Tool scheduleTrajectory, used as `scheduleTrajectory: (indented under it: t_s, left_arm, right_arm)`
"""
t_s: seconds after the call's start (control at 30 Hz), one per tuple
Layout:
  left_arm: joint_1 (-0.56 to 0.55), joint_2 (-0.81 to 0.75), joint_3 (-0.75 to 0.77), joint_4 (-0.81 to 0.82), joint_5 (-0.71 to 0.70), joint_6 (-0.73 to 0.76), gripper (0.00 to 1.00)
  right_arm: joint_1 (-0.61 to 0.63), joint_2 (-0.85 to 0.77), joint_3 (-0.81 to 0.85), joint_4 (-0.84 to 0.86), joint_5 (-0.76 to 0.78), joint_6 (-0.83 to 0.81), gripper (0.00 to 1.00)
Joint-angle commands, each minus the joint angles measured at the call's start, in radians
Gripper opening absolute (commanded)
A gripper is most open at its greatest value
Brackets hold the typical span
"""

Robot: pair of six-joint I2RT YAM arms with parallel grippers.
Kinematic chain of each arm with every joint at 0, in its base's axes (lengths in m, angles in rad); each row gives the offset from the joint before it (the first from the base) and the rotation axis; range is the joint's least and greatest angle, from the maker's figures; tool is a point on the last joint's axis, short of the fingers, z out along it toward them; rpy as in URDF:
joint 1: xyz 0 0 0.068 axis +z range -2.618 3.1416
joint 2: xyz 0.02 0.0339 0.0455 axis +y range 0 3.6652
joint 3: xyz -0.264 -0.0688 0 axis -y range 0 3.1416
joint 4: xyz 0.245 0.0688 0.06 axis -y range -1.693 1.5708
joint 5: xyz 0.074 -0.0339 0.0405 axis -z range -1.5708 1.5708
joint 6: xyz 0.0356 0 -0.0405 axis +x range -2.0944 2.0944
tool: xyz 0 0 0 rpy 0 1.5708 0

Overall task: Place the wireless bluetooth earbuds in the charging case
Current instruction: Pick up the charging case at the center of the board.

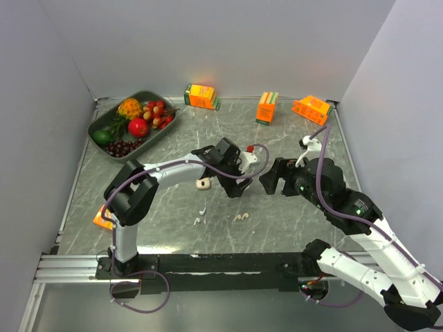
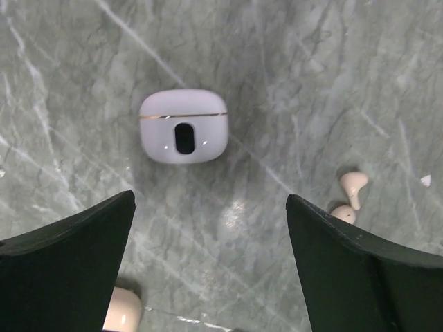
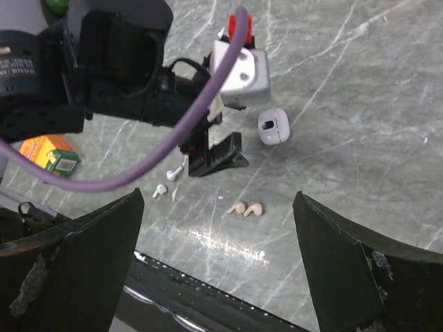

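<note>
The robot's left gripper will next go down and outward onto the pale lilac charging case (image 2: 183, 126), with one finger beside each rounded end, because clear marble leaves room on both sides.
A closed pale lilac charging case (image 2: 183, 126) with a dark oval mark lies on the marble just ahead of my left gripper (image 2: 211, 200), which is open and empty above the table. The case also shows in the right wrist view (image 3: 274, 126). Two stubby beige earbuds (image 2: 351, 188) lie together in front of the case, also seen from above (image 1: 241, 216) and in the right wrist view (image 3: 248, 207). Two white stemmed earbuds (image 1: 201, 214) lie further left. My right gripper (image 3: 218, 196) is open and empty, facing the left gripper (image 1: 237, 185) from the right.
A beige case-like piece (image 1: 203, 184) lies left of the left gripper. A dark tray (image 1: 97, 124) of fruit stands back left. Orange juice cartons (image 1: 201, 96) (image 1: 267, 107) (image 1: 311, 108) stand along the back; another (image 1: 102, 218) lies by the left arm's base.
</note>
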Motion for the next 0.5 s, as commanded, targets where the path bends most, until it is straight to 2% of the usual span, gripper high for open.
scheduleTrajectory:
  t_s: [0.0, 0.2, 0.47]
  left_arm:
    - [0.016, 0.015, 0.08, -0.028, 0.059, 0.061, 0.95]
    - [0.015, 0.095, 0.166, -0.051, 0.071, 0.064, 0.95]
    - [0.017, 0.154, 0.182, -0.06, 0.077, 0.072, 0.96]
  right_arm:
    - [0.002, -0.025, 0.028, -0.034, 0.009, 0.008, 0.97]
    - [0.002, -0.028, 0.048, -0.049, 0.032, -0.004, 0.97]
    - [0.002, -0.025, 0.059, -0.065, 0.032, -0.006, 0.97]
